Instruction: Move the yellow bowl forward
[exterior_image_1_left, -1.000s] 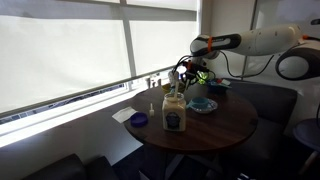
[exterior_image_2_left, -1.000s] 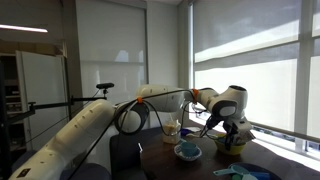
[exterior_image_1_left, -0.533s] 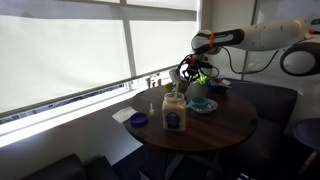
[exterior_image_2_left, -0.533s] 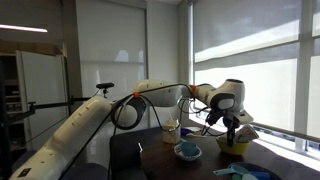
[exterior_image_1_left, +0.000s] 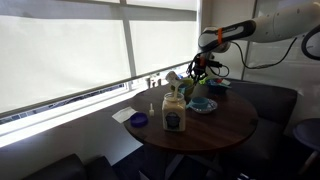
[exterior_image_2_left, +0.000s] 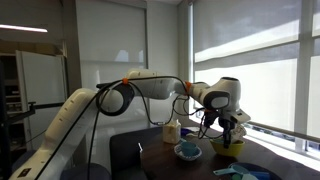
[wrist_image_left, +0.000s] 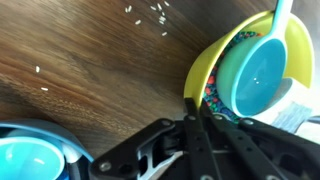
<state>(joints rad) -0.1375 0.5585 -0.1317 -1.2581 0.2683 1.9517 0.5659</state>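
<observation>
The gripper draws back with the pinched bowl next and releases the bowl's rim on the bare wood beside the light blue dish, because that patch stands clear.
The yellow bowl (wrist_image_left: 215, 70) fills the right of the wrist view. It holds a teal cup (wrist_image_left: 262, 72) and some colourful bits. My gripper (wrist_image_left: 195, 112) is shut, its two fingers pinching the bowl's near rim. In an exterior view the yellow bowl (exterior_image_2_left: 228, 146) hangs just above the round wooden table (exterior_image_2_left: 165, 165), with the gripper (exterior_image_2_left: 228, 130) holding it from above. In the other exterior view the gripper (exterior_image_1_left: 197, 74) is at the table's far side, and the bowl is hard to make out there.
A light blue dish (exterior_image_1_left: 201, 104) on a plate stands close beside the bowl and shows in two more views (exterior_image_2_left: 187, 151) (wrist_image_left: 30, 160). A mayonnaise jar (exterior_image_1_left: 174, 113), a small dark blue bowl (exterior_image_1_left: 139, 121) and a white napkin (exterior_image_1_left: 122, 115) are on the table (exterior_image_1_left: 215, 130).
The arm has swung and its upper part has risen. The gripper stays down at the yellow bowl, which has shifted slightly along the table.
</observation>
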